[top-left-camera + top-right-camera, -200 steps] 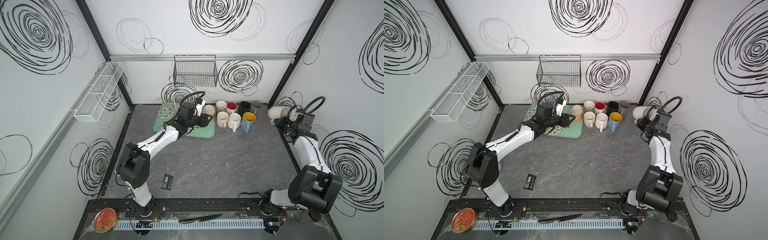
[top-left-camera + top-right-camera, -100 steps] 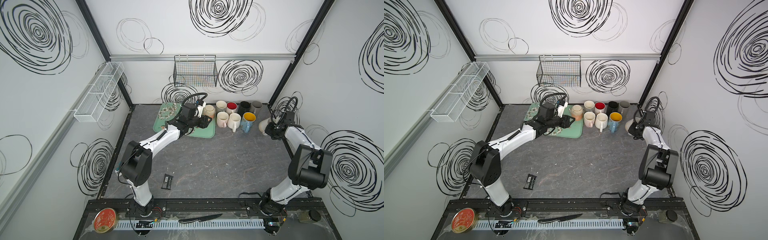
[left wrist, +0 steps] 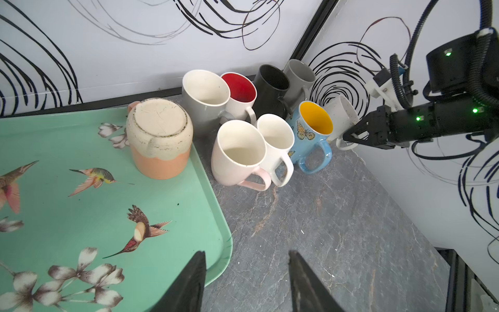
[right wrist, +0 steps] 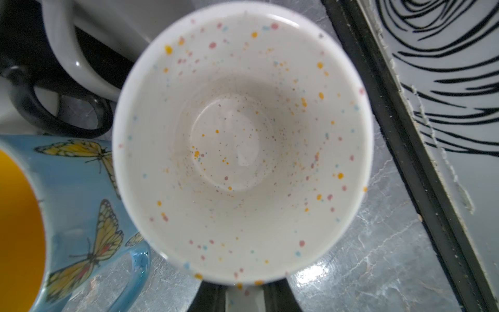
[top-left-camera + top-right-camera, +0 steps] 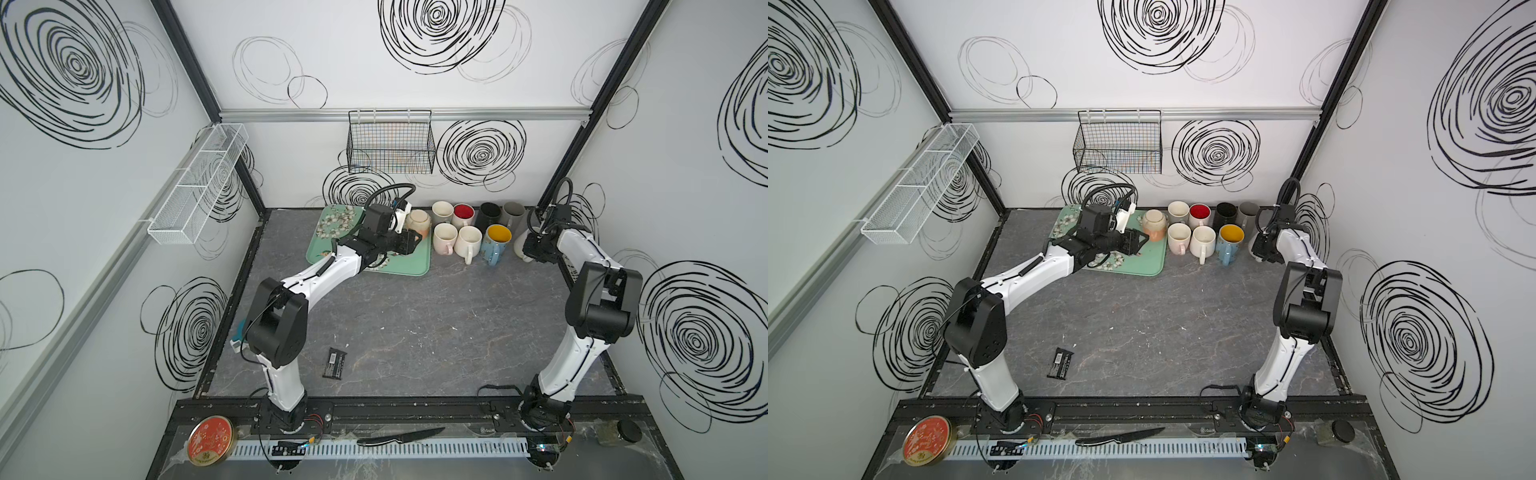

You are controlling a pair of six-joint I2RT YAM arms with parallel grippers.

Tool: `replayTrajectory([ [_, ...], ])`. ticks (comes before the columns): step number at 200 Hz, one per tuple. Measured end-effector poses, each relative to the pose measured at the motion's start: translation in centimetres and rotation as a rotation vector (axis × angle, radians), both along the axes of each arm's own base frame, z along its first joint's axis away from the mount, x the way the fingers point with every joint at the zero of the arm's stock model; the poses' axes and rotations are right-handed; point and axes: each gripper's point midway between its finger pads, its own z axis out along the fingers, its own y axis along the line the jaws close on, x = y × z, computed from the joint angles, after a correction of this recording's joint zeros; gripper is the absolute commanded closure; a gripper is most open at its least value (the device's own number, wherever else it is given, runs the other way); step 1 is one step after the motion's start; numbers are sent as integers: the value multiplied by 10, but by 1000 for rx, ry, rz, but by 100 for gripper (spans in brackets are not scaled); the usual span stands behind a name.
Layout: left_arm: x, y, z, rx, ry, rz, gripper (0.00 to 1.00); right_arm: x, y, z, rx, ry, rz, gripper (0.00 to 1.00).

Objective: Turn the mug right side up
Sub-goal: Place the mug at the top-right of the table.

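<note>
My right gripper lowers the speckled mug onto bare tabletop beside the blue butterfly mug (image 5: 514, 254) and releases next, since that lies below it, away from the wall frame.
A white speckled mug (image 4: 243, 140) stands mouth up beside the blue butterfly mug (image 4: 81, 194), close to the right wall frame. My right gripper (image 4: 244, 293) is shut on its handle; the left wrist view shows that gripper (image 3: 347, 136) at the mug (image 3: 341, 113). Whether the mug's base touches the table I cannot tell. A cream and peach mug (image 3: 159, 135) sits upside down on the green tray (image 3: 81, 210). My left gripper (image 3: 245, 255) hovers open and empty over the tray's corner, short of that mug, as both top views show (image 5: 417, 239) (image 5: 1144, 239).
Several upright mugs (image 5: 457, 226) cluster along the back wall between the tray and the right arm. A small black packet (image 5: 334, 362) lies on the floor near the left arm's base. A wire basket (image 5: 390, 141) hangs on the back wall. A knife (image 5: 399, 437) and red tin (image 5: 210, 440) lie on the front rail.
The right arm has come down from the back right corner with the speckled mug and turned it mouth up beside the blue mug. The left arm has hardly moved.
</note>
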Motion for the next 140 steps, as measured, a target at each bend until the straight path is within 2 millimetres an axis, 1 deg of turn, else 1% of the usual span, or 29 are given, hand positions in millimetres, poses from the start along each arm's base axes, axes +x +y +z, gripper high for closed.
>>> replayTrajectory([
  [27, 3, 2, -3, 22, -3, 9, 45, 5, 6, -12, 3, 37, 36, 100],
  [46, 6, 3, -7, 41, -2, 19, 44, 11, 8, -9, -1, 33, 54, 100],
  [65, 9, 5, -14, 62, 11, 30, 43, 15, 12, -10, 0, 39, 72, 92],
  [85, 13, 6, -24, 81, 26, 44, 41, 19, 14, -10, 3, 37, 84, 88],
  [115, 25, 10, -39, 108, 55, 100, 37, 19, 19, -10, 14, 38, 104, 71],
  [125, 30, 13, -44, 110, 66, 127, 36, 19, 21, -10, 23, 36, 109, 69],
  [140, 36, 21, -53, 115, 89, 168, 35, 21, 27, -8, 27, 29, 125, 68],
])
